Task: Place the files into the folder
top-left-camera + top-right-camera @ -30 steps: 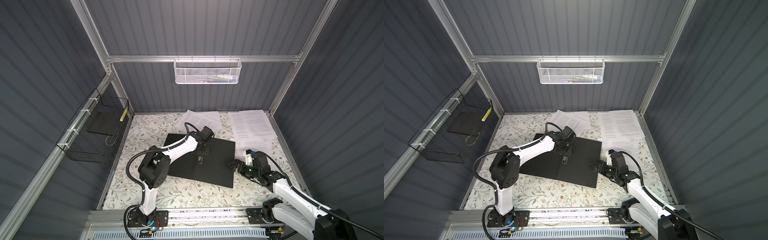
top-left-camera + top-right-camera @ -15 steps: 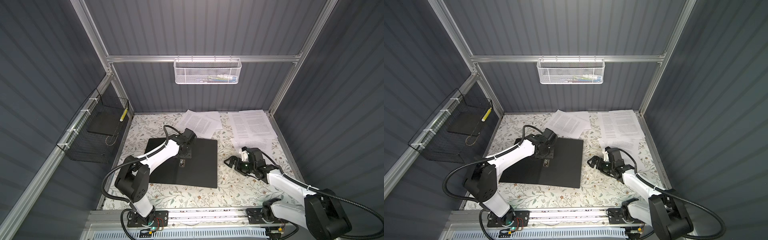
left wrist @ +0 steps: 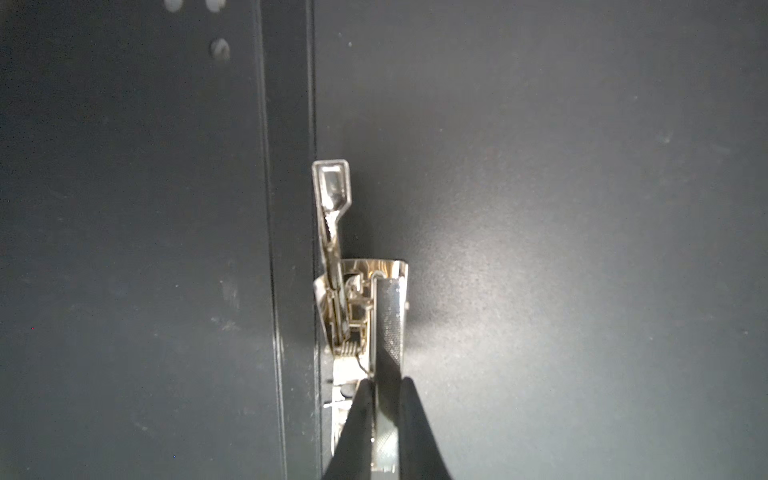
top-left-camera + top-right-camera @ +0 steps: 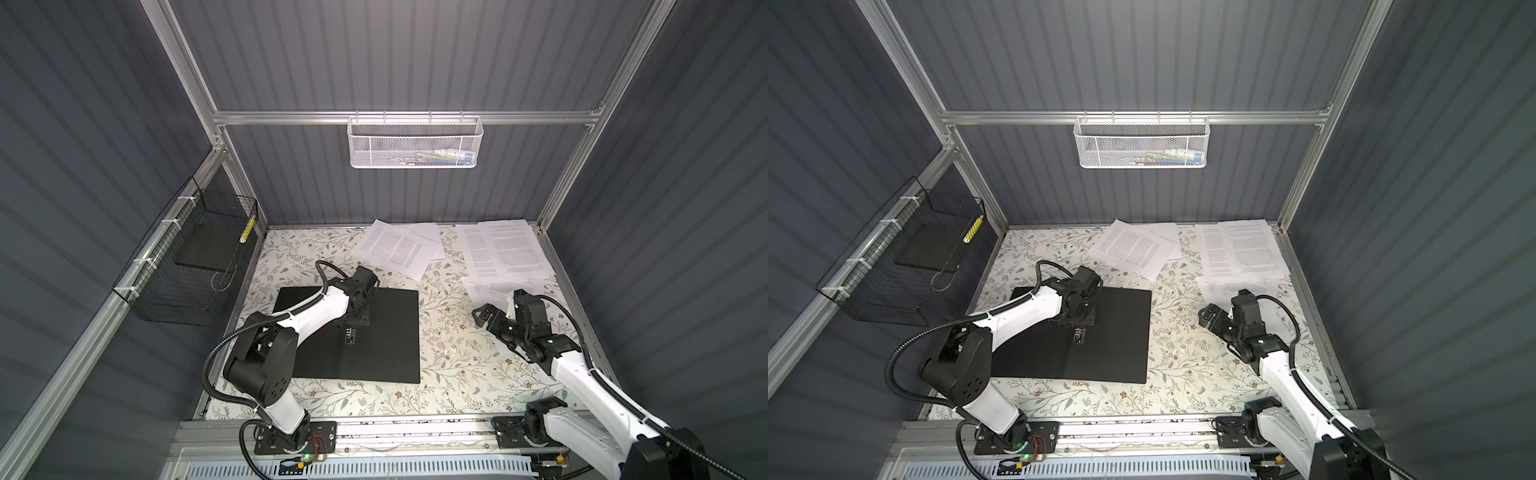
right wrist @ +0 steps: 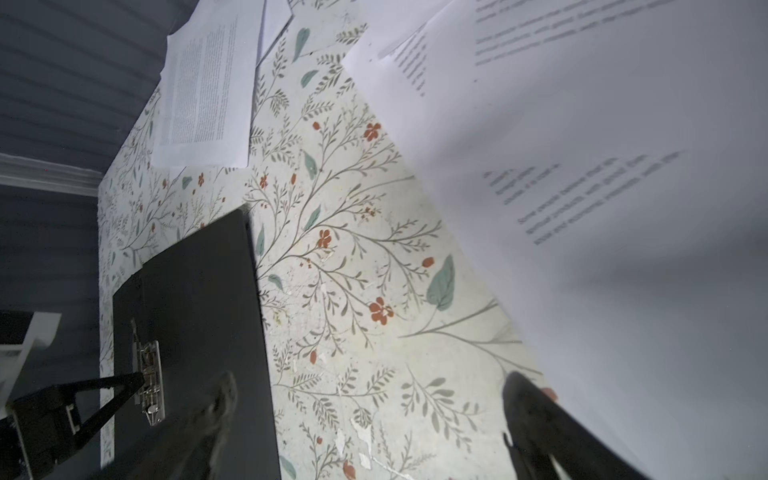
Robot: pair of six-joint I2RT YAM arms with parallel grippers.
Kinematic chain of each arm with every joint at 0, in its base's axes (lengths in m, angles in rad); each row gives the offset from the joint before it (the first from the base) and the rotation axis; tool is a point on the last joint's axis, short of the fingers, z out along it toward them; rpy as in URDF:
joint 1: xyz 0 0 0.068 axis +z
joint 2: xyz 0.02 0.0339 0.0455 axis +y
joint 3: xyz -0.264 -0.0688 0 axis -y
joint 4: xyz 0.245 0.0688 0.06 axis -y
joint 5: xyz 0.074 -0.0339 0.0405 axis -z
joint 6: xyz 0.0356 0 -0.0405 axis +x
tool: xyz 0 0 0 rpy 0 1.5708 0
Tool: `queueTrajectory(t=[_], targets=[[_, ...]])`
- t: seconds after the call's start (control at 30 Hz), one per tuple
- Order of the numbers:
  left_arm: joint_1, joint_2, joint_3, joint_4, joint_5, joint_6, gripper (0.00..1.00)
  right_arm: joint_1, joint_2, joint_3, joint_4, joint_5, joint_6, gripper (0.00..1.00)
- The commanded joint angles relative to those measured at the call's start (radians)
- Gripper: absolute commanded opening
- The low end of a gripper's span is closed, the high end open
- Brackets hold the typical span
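Next, my left gripper moves outward over the table, then releases the metal clip's strip (image 4: 350, 336) (image 3: 389, 332), as the clip, fastened to the folder, drags it along.
The black folder (image 4: 386, 332) (image 4: 1117, 332) lies open and flat on the flowered table, left of the middle. My left gripper (image 4: 351, 330) (image 3: 384, 380) points down onto it and is shut on a strip of the metal clip (image 3: 357, 299) beside the spine. The files lie as white printed sheets in two loose groups, one at the back middle (image 4: 399, 249) and one at the back right (image 4: 503, 249). My right gripper (image 4: 492, 313) (image 5: 370, 399) hangs open and empty just over the table. It is between the folder's right edge (image 5: 199, 291) and the nearest sheet (image 5: 602, 166).
A white mesh basket (image 4: 413, 143) hangs on the back wall. A black wire basket (image 4: 195, 266) on the left wall holds a dark slab and a yellow pen. Aluminium posts stand at the back corners, and a rail runs along the front.
The left gripper has dragged the folder leftward and turned it square to the table. The right gripper has left the folder's right edge and now sits nearer the sheets.
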Motion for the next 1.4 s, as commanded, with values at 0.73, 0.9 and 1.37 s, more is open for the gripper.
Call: queueTrajectory(t=[0.73, 0.9, 1.37], targets=[[0.003, 0.15, 0.045, 0.136, 0.092, -0.063, 0.02, -0.122, 0.038, -0.044, -0.102, 0.065, 0.041, 0.99], [0.005, 0.14, 0.026, 0.144, 0.073, -0.069, 0.04, -0.131, 0.112, -0.043, -0.062, 0.032, 0.042, 0.99], [0.044, 0.081, -0.056, 0.165, 0.056, -0.069, 0.27, -0.117, 0.265, -0.023, -0.003, -0.078, 0.075, 0.99]])
